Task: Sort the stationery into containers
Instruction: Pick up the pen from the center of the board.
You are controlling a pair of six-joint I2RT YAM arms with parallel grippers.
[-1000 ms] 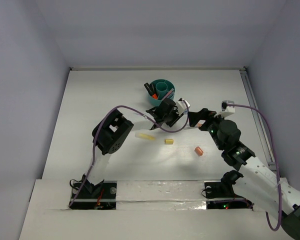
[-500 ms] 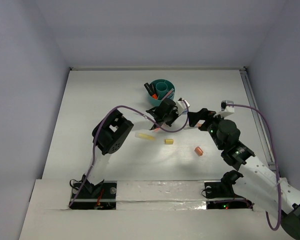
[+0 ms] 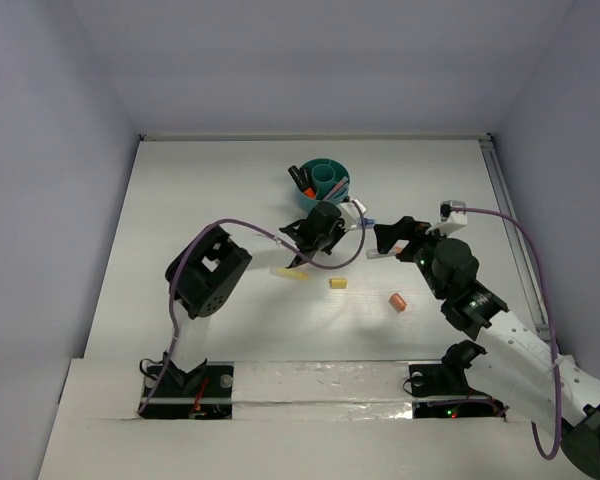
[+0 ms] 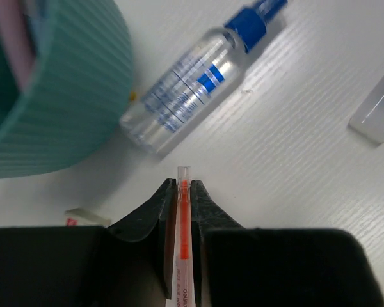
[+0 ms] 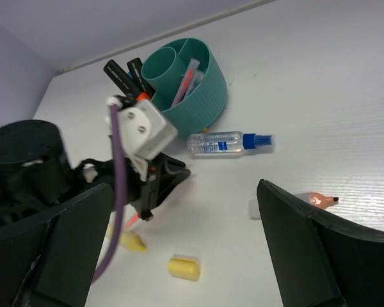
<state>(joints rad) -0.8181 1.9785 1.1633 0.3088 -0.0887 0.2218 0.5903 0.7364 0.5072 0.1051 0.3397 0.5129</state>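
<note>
The clear pen hangs low, and the pink pen's section point(image 3: 336, 187) point(image 4: 16, 51) lies outward of it, so my left gripper next needs to rise above the teal container's rim, move outward and release the clear pen.
My left gripper point(image 4: 184, 187) point(image 3: 302, 252) is shut on a thin clear pen with an orange-red refill point(image 4: 184, 174), whose tip pokes out past the fingertips. It hangs low over the table, just in front of the round teal container point(image 3: 323, 182) point(image 4: 57, 96) point(image 5: 195, 86). Black markers with orange caps point(image 5: 123, 73) and a pink pen point(image 5: 185, 78) stand in the container. A clear bottle with a blue cap point(image 4: 192, 83) point(image 5: 225, 142) lies beside it. My right gripper point(image 5: 182, 192) point(image 3: 390, 237) stands open and empty to the right.
On the table lie a yellow marker point(image 3: 290, 272) point(image 5: 131, 242), a yellow eraser-like bit point(image 3: 337, 283) point(image 5: 184, 268), an orange bit point(image 3: 398, 301) and a pale marker with an orange tip point(image 5: 307, 199). A white scrap point(image 4: 86, 216) lies near the container.
My left gripper has closed on the thin pen and drawn back left and nearer, away from the bottle; its elbow swung left. The right arm has hardly moved.
</note>
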